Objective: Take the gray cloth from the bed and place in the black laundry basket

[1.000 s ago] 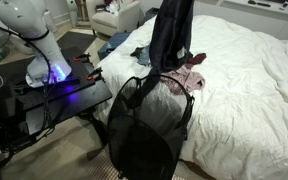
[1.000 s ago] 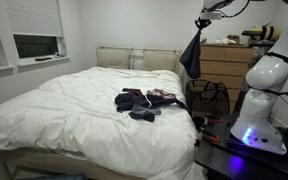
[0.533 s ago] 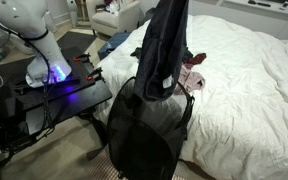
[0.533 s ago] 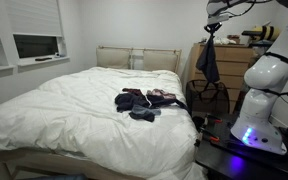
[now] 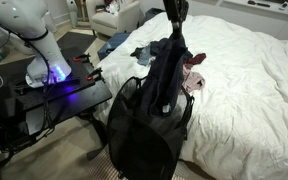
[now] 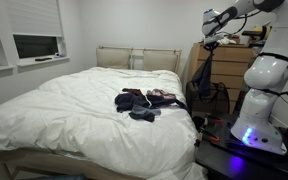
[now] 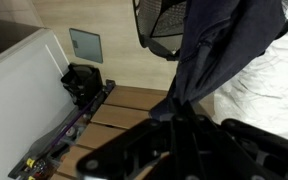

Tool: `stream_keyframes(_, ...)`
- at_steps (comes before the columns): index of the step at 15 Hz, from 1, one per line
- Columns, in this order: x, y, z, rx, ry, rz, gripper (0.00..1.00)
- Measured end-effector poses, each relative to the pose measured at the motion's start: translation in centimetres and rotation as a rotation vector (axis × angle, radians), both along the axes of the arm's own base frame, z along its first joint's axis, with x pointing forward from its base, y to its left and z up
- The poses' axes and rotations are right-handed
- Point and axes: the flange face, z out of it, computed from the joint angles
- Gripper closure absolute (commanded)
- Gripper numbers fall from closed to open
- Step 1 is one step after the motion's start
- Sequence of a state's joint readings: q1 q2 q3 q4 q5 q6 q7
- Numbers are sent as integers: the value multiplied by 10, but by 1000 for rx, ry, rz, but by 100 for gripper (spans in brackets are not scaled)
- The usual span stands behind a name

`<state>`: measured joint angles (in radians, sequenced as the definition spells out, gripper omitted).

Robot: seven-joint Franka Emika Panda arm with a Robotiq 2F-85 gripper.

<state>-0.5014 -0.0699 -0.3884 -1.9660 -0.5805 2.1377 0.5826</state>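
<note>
The gray cloth [image 5: 167, 70] goes down toward the opening of the black laundry basket for release next, because the cloth's upper part still hangs above the basket's rim.
My gripper [image 5: 175, 12] is shut on the top of the gray cloth [image 5: 167, 70], which hangs long and limp with its lower end inside the rim of the black laundry basket [image 5: 134, 135]. In an exterior view the gripper [image 6: 207, 40] holds the cloth [image 6: 201, 70] above the basket [image 6: 216, 98] beside the bed [image 6: 74, 115]. In the wrist view the cloth [image 7: 209, 50] hangs from the jaws [image 7: 174, 118] toward the basket's mesh rim [image 7: 156, 25]. The bed [image 5: 249, 90] has a rumpled white duvet.
A pile of dark and pink-and-white clothes [image 6: 144, 101] lies on the bed, also showing behind the cloth [image 5: 193, 78]. A light-blue garment [image 5: 112, 43] lies on the bed. The robot base [image 5: 44, 60] and its black table stand beside the basket. A wooden dresser [image 6: 224, 60] is behind it.
The gripper has come down above the basket. The gray cloth's lower end has gone down into the basket.
</note>
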Motion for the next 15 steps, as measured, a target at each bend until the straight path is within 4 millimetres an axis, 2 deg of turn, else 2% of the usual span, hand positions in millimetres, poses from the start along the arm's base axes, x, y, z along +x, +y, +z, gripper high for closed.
stream_keyframes(2,3,-6,-30,26,9,2,99)
stream_keyframes(5,7,-7,-58,56,16,9,99)
stream_keyframes(10,9,2,-87,93,7,34,99)
stream_keyframes(15,0,5,-108,167,7,61,99)
